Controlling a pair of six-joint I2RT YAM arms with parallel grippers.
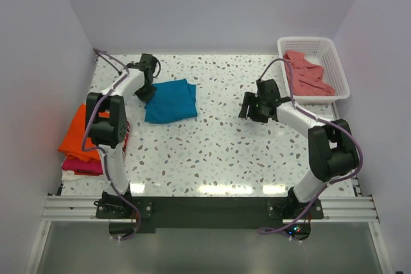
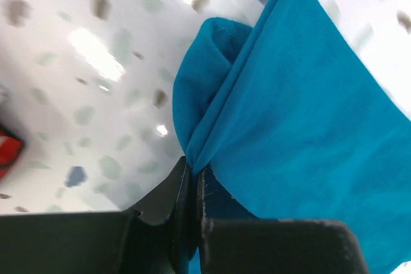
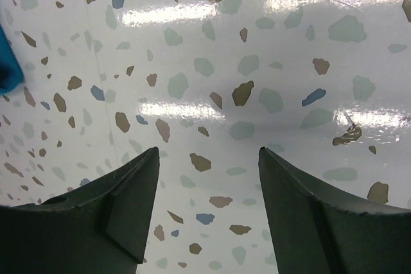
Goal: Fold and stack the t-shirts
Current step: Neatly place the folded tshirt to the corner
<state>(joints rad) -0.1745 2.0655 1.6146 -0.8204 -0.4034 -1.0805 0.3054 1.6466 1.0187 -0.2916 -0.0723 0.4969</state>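
The orange t-shirt [image 1: 77, 134] lies on top of the folded stack. My left gripper will next lift the teal-blue t-shirt [image 1: 171, 101], move left in the top view and release it there.
A folded teal-blue t-shirt [image 1: 171, 101] lies on the speckled table [image 1: 212, 139], left of the middle. My left gripper [image 1: 148, 92] is shut on the shirt's left edge; in the left wrist view the blue cloth [image 2: 302, 113] gathers into a pinched fold between the jaws of that gripper [image 2: 192, 170]. An orange t-shirt [image 1: 77, 134] lies folded on a magenta-red one [image 1: 82, 166] at the table's left edge. A salmon-pink t-shirt [image 1: 309, 75] lies crumpled in the white basket [image 1: 339, 68]. My right gripper [image 1: 247, 110] hovers open over bare table, its jaws [image 3: 209, 158] holding nothing.
The white lattice basket stands at the back right corner. White walls close in the table on the left, back and right. A corner of the teal shirt [image 3: 8, 65] shows at the left edge of the right wrist view.
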